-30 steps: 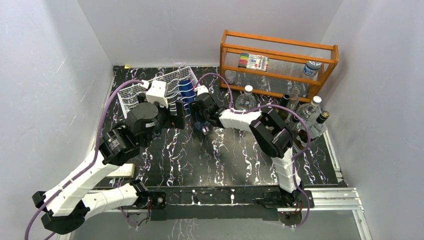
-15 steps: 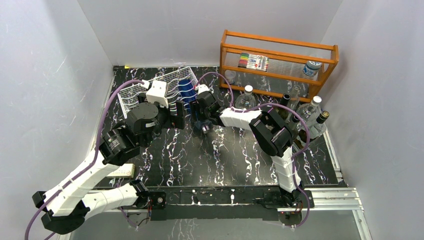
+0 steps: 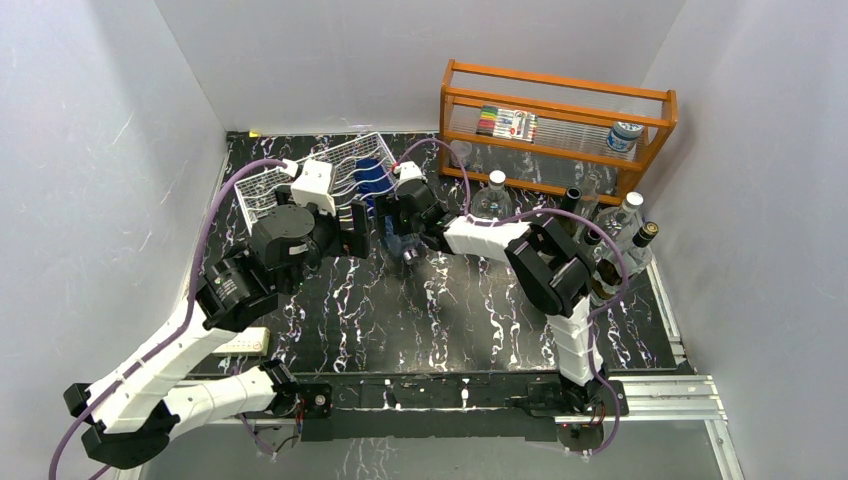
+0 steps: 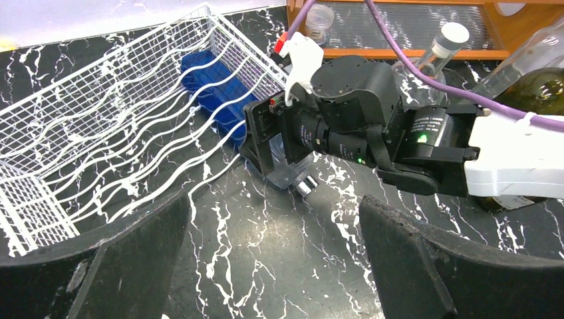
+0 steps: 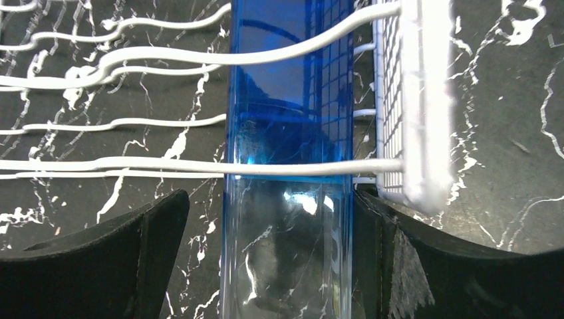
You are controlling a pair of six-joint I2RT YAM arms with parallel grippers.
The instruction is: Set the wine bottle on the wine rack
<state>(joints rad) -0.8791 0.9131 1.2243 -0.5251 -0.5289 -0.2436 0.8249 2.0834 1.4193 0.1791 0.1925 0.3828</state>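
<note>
My right gripper will go up and swing to the right in the top view onto the nearer dark bottle's neck (image 3: 592,239), because the blue bottle is in the rack.
The wine bottle (image 3: 372,178) is square, clear and tinted blue. It lies in the right-end cradle of the white wire wine rack (image 3: 290,185), its silver-capped neck (image 4: 307,186) sticking out toward the near side. My right gripper (image 3: 402,232) straddles the bottle's lower body (image 5: 289,199) and is open. Its left finger (image 5: 113,259) stands off the glass and its right finger (image 5: 425,266) is close against it, beside the rack's grid end (image 5: 412,100). My left gripper (image 4: 276,259) hovers open over bare table just in front of the rack (image 4: 100,133), holding nothing.
An orange wooden shelf (image 3: 555,125) with markers and jars stands at the back right. Several upright bottles (image 3: 620,235) cluster at the right edge, and one clear bottle (image 3: 492,200) stands near my right arm. A white block (image 3: 245,342) lies at the left edge.
My right gripper's jaws have opened off the bottle, which stays in the rack. The right wrist has edged slightly away from the rack. The left arm has not moved.
</note>
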